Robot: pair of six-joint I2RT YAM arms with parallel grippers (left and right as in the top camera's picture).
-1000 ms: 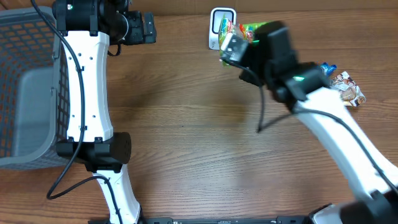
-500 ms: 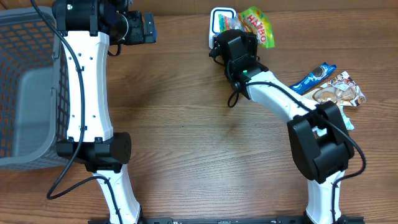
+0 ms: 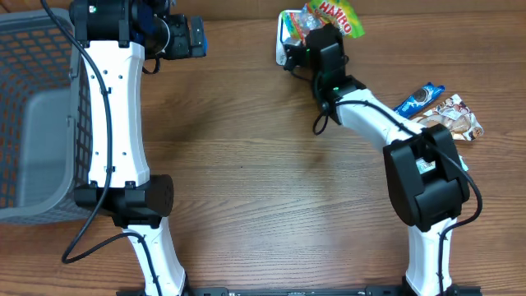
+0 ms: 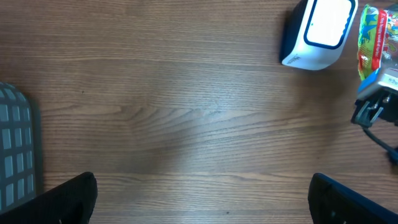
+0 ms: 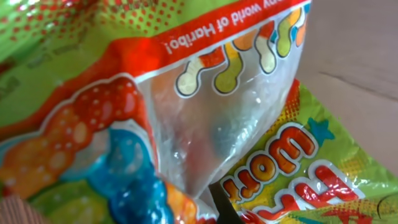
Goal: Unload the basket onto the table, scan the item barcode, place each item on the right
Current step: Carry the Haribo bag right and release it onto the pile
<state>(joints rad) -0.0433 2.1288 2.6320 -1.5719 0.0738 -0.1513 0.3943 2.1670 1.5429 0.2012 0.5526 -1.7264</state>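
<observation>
My right gripper sweeps past the scanner (image 3: 286, 43) next, then back over the blue and brown packets and releases the bag there, as the other packets lie together.
A green and orange Haribo gummy bag (image 3: 337, 15) is the item, held at the table's far edge. My right gripper (image 3: 319, 39) is shut on the bag, which partly covers the white and blue barcode scanner (image 3: 286, 43). The right wrist view is filled by the bag (image 5: 155, 93), with one dark finger (image 5: 225, 202) pressed against it. From the left wrist I see the scanner (image 4: 317, 31) upright, with the bag (image 4: 373, 37) just right of it. My left gripper (image 3: 194, 37) hangs open at the far left with nothing in it; only its fingertips (image 4: 68, 196) show above bare wood.
A grey mesh basket (image 3: 33, 123) stands at the left edge, its corner (image 4: 15, 155) visible from the left wrist. A blue biscuit packet (image 3: 419, 99) and a brown snack packet (image 3: 456, 119) lie at the right, by the right arm.
The right arm has swung from the right over to the scanner, carrying the gummy bag down over it at the far edge. The left arm has not moved.
</observation>
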